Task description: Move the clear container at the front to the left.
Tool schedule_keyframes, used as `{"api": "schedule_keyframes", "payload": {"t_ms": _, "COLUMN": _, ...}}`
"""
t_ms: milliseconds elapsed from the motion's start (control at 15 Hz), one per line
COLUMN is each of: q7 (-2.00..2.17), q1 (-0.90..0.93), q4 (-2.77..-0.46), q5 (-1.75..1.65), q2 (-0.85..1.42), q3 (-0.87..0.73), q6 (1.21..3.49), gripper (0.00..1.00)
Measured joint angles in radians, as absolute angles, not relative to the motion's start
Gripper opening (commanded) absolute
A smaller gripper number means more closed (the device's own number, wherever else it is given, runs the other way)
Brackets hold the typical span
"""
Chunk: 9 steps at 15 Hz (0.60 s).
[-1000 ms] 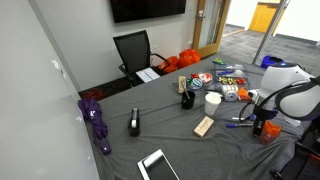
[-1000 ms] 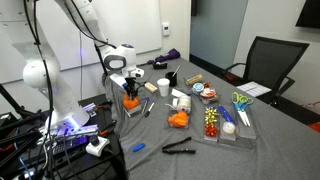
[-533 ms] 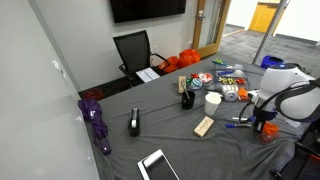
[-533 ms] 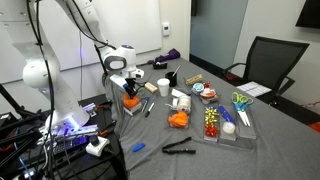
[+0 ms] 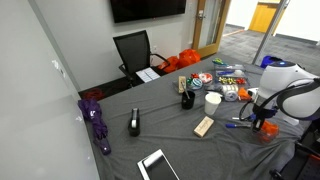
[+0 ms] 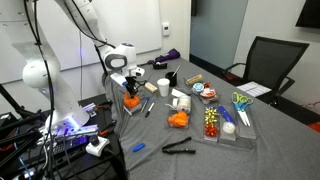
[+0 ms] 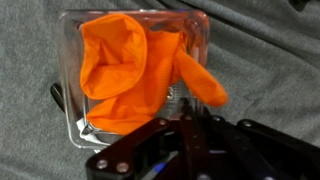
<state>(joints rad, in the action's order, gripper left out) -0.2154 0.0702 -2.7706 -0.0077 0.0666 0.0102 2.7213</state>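
The container (image 5: pixel 268 131) goes up in my gripper next, then sideways toward the wooden block and down for release. Open grey cloth (image 5: pixel 230 148) lies on that side of it.
The clear container (image 7: pixel 135 70) fills the wrist view, a small square tub with crumpled bright orange contents, resting on grey cloth. My gripper (image 7: pixel 186 124) is shut on the container's near wall, its dark fingers pressed together over the rim. In both exterior views the container (image 5: pixel 268 131) (image 6: pixel 131 102) sits at the table's edge near the robot base, with the gripper (image 5: pixel 265 120) (image 6: pixel 130 93) pointing straight down onto it.
A white cup (image 5: pixel 212 100) (image 6: pixel 165 87), a black holder (image 5: pixel 187 98), a wooden block (image 5: pixel 204 126) and a blue pen (image 5: pixel 238 124) lie nearby. A flat tray of coloured items (image 6: pixel 225 125), an orange lump (image 6: pixel 179 119), black pliers (image 6: pixel 178 147) and orange bags (image 5: pixel 188 60) lie further off.
The jaws have closed onto the container's wall. The arm and the container have hardly moved.
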Motion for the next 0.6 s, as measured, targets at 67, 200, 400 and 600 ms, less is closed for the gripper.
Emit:
{"api": "schedule_keyframes", "payload": {"t_ms": 67, "q7": -0.168, "q1": 0.075, "q4": -2.771, "q5": -0.019, "q2": 0.059, "q3": 0.014, "q6": 2.705, "gripper": 0.02}}
{"api": "schedule_keyframes", "payload": {"t_ms": 200, "q7": -0.057, "q1": 0.088, "q4": -2.771, "q5": -0.036, "q2": 0.044, "q3": 0.032, "q6": 2.672, "gripper": 0.02}}
{"api": "schedule_keyframes", "payload": {"t_ms": 400, "q7": 0.107, "q1": 0.115, "q4": -2.766, "q5": -0.039, "q2": 0.015, "q3": 0.070, "q6": 2.619, "gripper": 0.02}}
{"api": "schedule_keyframes", "payload": {"t_ms": 600, "q7": 0.230, "q1": 0.134, "q4": -2.743, "q5": -0.026, "q2": 0.000, "q3": 0.102, "q6": 2.586, "gripper": 0.02}}
